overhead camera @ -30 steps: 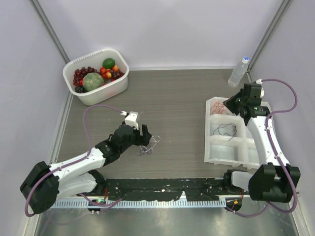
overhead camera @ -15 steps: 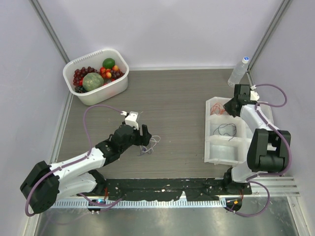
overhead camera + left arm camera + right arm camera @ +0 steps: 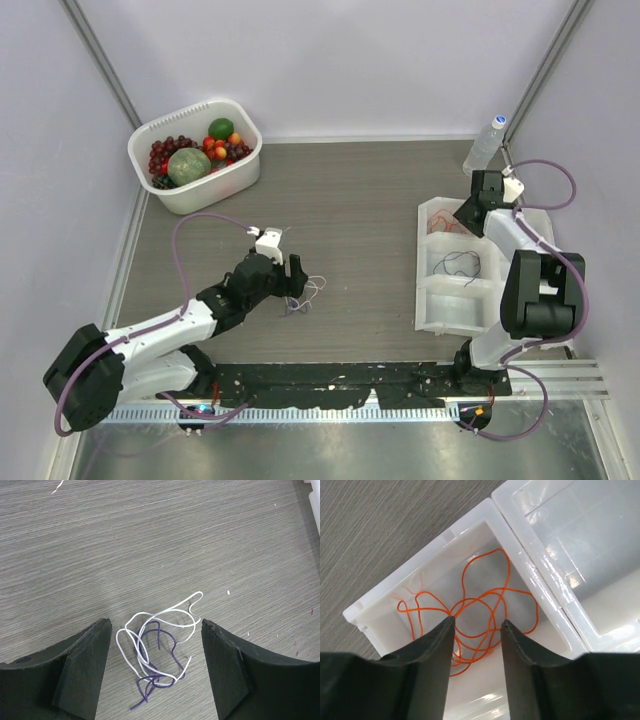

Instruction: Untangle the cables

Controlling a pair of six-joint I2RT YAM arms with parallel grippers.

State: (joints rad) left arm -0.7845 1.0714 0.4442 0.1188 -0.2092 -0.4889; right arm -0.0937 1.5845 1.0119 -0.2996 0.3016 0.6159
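The purple wire at the tangle's near end (image 3: 297, 307) (image 3: 154, 680) loops around the white wire there. My left gripper needs to go down and move slightly back onto it.
A small tangle of one white wire (image 3: 165, 617) and one purple wire (image 3: 159, 670) lies on the wooden table; it also shows in the top view (image 3: 303, 294). My left gripper (image 3: 156, 630) is open, its jaws either side of the tangle, just above it. An orange wire (image 3: 480, 600) lies coiled in the far compartment of the white tray (image 3: 432, 300). My right gripper (image 3: 476, 622) is open and empty above that compartment. A dark wire (image 3: 460, 263) lies in the tray's middle compartment.
A white tub (image 3: 218, 185) of fruit stands at the back left. A plastic water bottle (image 3: 484, 146) stands behind the tray at the back right. A stray white bit (image 3: 58, 486) lies on the table beyond the tangle.
My right arm has come down over the tray's far compartment. The left arm and the white and purple tangle have barely moved.
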